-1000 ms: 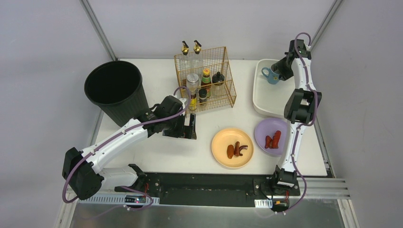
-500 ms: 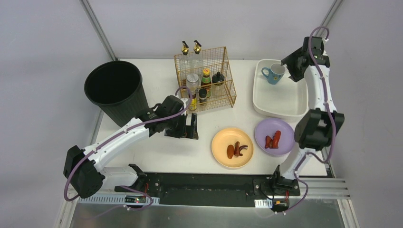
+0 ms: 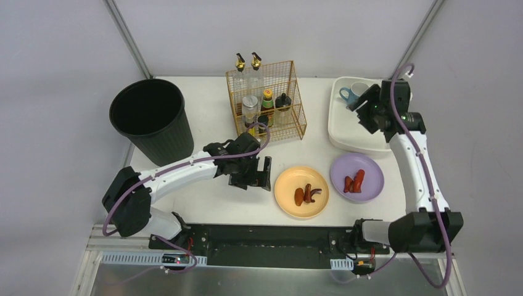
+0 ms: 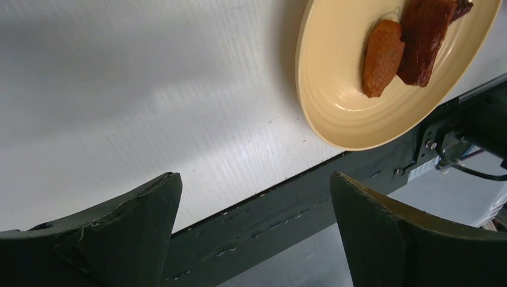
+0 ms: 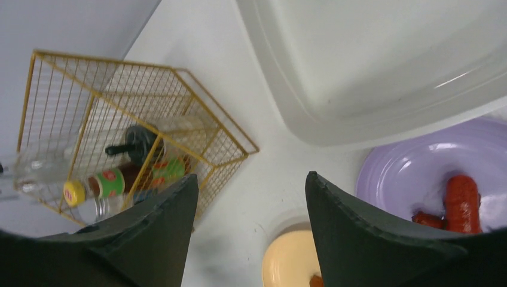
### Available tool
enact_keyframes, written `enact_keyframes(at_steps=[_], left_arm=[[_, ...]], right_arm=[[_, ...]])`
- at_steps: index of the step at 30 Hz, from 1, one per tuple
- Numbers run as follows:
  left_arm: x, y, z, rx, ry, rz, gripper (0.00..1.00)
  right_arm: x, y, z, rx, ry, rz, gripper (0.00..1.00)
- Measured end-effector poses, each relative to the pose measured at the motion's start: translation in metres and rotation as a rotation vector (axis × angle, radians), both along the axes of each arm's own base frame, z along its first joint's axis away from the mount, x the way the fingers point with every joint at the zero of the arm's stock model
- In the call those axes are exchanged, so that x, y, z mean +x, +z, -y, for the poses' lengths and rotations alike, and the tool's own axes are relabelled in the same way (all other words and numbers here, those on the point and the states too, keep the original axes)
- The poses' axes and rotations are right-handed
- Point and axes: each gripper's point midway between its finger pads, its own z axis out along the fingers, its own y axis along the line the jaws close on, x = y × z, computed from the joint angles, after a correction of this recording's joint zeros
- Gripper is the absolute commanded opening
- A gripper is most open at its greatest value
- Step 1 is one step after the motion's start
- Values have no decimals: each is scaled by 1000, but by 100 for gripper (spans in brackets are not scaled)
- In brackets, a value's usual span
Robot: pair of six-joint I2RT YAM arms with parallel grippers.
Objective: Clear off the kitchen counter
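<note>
I should lower my left gripper and shift it onto the yellow plate's closest rim (image 3: pixel 276 192) (image 4: pixel 303 107), since that rim lies below it and to its right in the top view.
The white kitchen counter (image 3: pixel 210 200) carries a yellow plate (image 3: pixel 301 192) with brown food pieces and a purple plate (image 3: pixel 356 177) with red sausages. A blue mug (image 3: pixel 351 94) stands in the cream tub (image 3: pixel 343 132) at the back right. My left gripper (image 3: pixel 263 174) is open and empty, low over the counter (image 4: pixel 149 89) just left of the yellow plate (image 4: pixel 347 113). My right gripper (image 3: pixel 365 106) hangs open and empty above the tub, beside the mug. In its wrist view the right gripper (image 5: pixel 251 176) looks down on the tub's rim (image 5: pixel 311 128) and the purple plate (image 5: pixel 406 173).
A black bin (image 3: pixel 151 118) stands at the back left. The gold wire rack (image 3: pixel 266 105) holds several bottles at the back middle. A black rail (image 3: pixel 265 237) runs along the counter's front edge.
The right gripper opened off the blue mug, left it standing in the tub, and swung up and then nearer. The left arm moved right toward the yellow plate.
</note>
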Motion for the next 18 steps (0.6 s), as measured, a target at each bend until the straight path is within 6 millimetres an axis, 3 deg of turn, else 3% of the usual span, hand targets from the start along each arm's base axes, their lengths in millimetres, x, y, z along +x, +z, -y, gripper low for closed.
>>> enact_keyframes(at_steps=[6, 12, 18], left_arm=[[8, -14, 19, -29, 89, -48, 100], [11, -18, 41, -84, 161, -77, 90], [13, -32, 55, -108, 232, -122, 78]], right_arm=[[-40, -1, -40, 29, 123, 25, 68], [-68, 7, -45, 51, 149, 67, 68], [-90, 30, -46, 66, 167, 146, 68]])
